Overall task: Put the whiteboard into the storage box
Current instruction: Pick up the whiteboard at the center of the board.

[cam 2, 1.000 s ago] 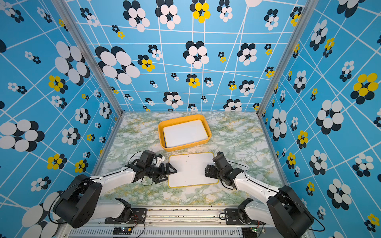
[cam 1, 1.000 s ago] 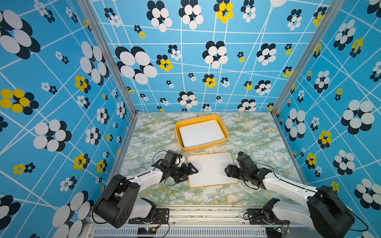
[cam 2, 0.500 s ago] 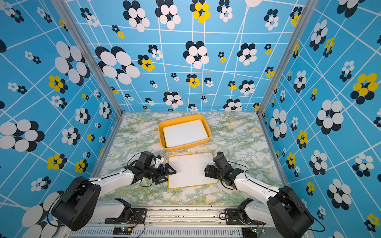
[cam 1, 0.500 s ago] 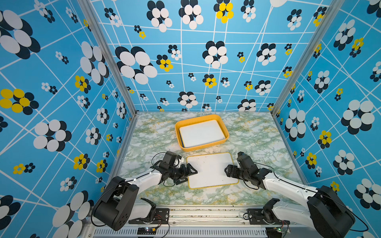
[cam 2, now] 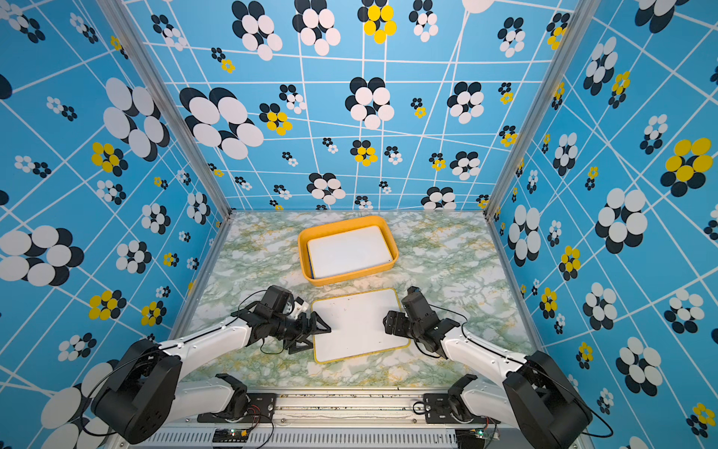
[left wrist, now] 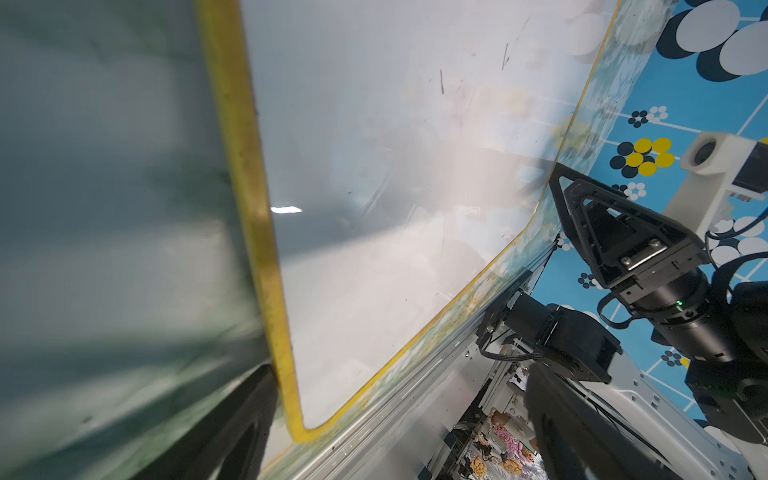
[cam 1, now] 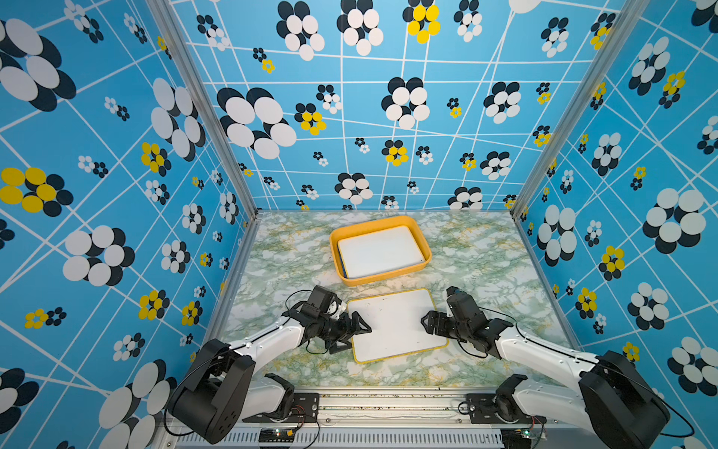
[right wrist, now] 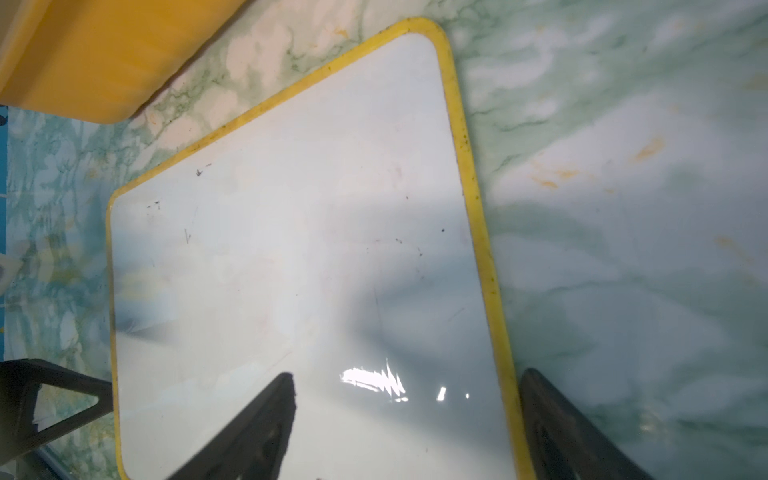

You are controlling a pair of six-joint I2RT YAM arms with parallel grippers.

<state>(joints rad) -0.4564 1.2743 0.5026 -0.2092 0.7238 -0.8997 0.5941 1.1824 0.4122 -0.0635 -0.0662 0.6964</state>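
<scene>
The whiteboard's rim is between the open fingers of my left gripper, so it should stay low next and close them onto the yellow rim by the whiteboard's near corner (cam 1: 353, 347) (left wrist: 285, 390).
A whiteboard (cam 1: 396, 324) (cam 2: 357, 324) with a yellow rim lies flat on the marble table, just in front of the storage box (cam 1: 388, 278) (cam 2: 349, 278), an orange-yellow tray that holds another white board. My left gripper (cam 1: 355, 335) (cam 2: 314, 336) is open at the whiteboard's left edge. In the left wrist view one of its fingers (left wrist: 245, 415) lies beside the rim near a corner of the whiteboard (left wrist: 395, 187). My right gripper (cam 1: 427, 324) (cam 2: 388, 322) (right wrist: 405, 378) is open, its jaws straddling the right edge of the whiteboard (right wrist: 291, 249).
Blue flower-patterned walls close in the table on three sides. The metal rail (cam 1: 388, 400) with both arm bases runs along the front edge. A strip of bare marble (cam 1: 342, 289) separates box and whiteboard. The box wall (right wrist: 95, 54) shows in the right wrist view.
My left gripper has shifted slightly at the board's left edge. The right arm and the box have not moved, but the whiteboard has shifted and turned slightly, its left end toward the front.
</scene>
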